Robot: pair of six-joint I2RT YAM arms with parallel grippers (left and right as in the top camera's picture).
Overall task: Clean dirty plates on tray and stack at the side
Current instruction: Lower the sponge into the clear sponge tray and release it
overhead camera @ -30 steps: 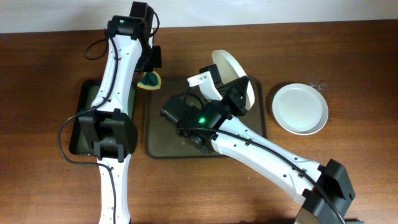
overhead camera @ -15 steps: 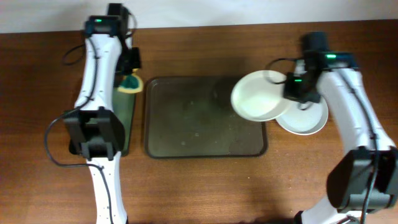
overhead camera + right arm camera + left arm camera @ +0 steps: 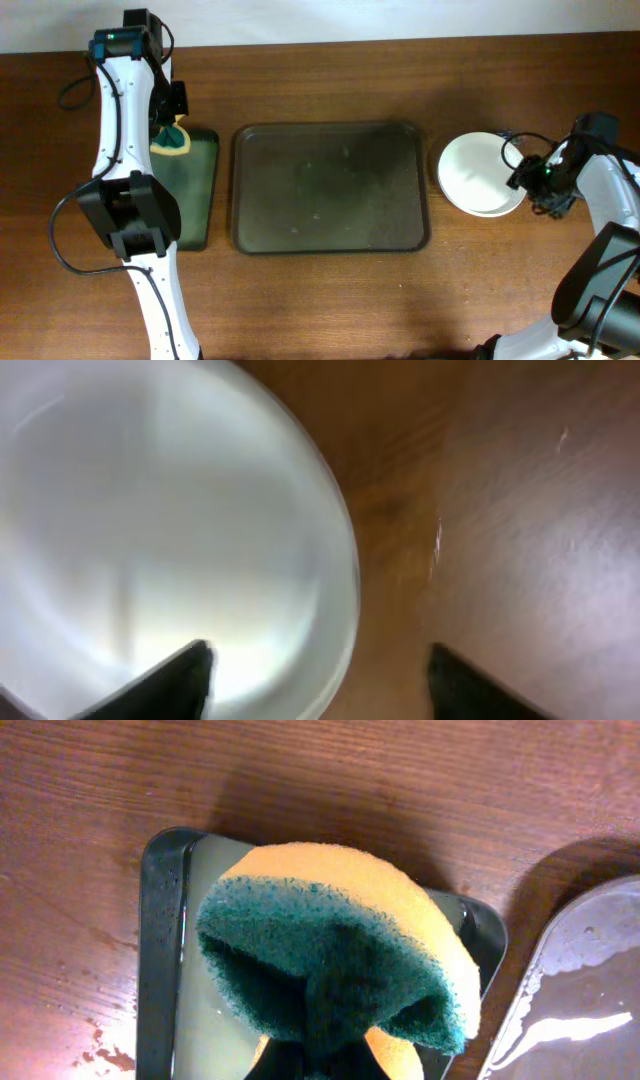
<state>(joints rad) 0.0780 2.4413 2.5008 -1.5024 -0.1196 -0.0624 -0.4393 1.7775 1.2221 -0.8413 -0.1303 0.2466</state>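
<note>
The robot will move its left gripper down and back from the black tray's far edge into the narrow black tray.
The dark olive-brown tray [image 3: 330, 187] lies bare in the middle of the table; its wet corner [image 3: 590, 990] shows in the left wrist view. To its right, the white plates [image 3: 478, 175] sit stacked on the wood. My right gripper [image 3: 536, 186] is open, one finger over the top plate [image 3: 150, 530] and the other over bare wood, straddling its right rim and gripping nothing [image 3: 320, 680]. My left gripper [image 3: 172, 128] is shut on a yellow and green sponge [image 3: 330, 950], which hangs over the far end of the narrow black tray.
The narrow black tray [image 3: 195, 200] with a greenish, wet inside lies just left of the big tray. Its rim [image 3: 160, 920] shows partly, behind the sponge, in the left wrist view. Both arms reach in from the near edge along the table's left and right sides.
My right arm carried a white plate off the tray, set it on the plate at the right and opened. My left arm drew back left with the sponge.
</note>
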